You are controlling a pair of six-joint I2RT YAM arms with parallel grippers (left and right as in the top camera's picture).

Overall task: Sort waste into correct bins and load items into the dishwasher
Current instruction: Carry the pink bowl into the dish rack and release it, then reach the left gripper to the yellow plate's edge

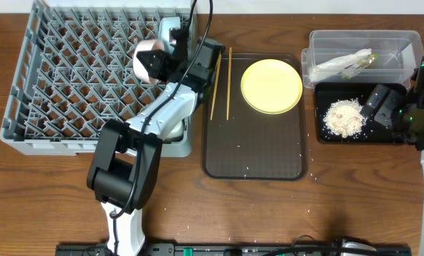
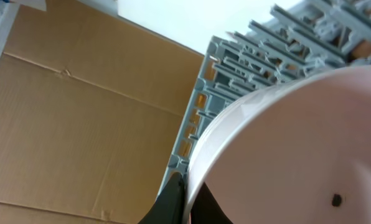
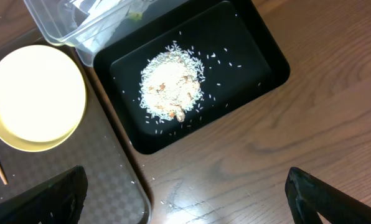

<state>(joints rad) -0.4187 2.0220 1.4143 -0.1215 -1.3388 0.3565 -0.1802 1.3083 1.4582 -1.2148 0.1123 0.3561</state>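
I should move my left gripper back toward the rack's tray-side edge and lower the bowl among nearer pegs, as the pale dish fills the rack's far corner.
My left gripper [image 1: 155,67] is shut on the rim of the white bowl [image 1: 148,57] and holds it tilted over the right part of the grey dish rack [image 1: 55,78]. In the left wrist view the bowl [image 2: 285,155] fills the lower right of the frame, with one finger on each side of its rim [image 2: 187,199] and the rack [image 2: 260,50] behind it. The yellow plate [image 1: 271,85] and two chopsticks [image 1: 221,84] lie on the brown tray [image 1: 255,160]. My right gripper [image 3: 185,193] is open and empty, near the black tray [image 3: 260,43] that holds the crumbs [image 3: 171,87].
The clear tub [image 1: 404,39] at the back right holds the white napkin [image 1: 336,64] and the green-yellow wrapper [image 1: 365,60]. A pale dish [image 1: 169,30] stands in the rack, partly hidden by my left arm. Loose crumbs dot the table. Cardboard [image 2: 79,124] stands beyond the rack.
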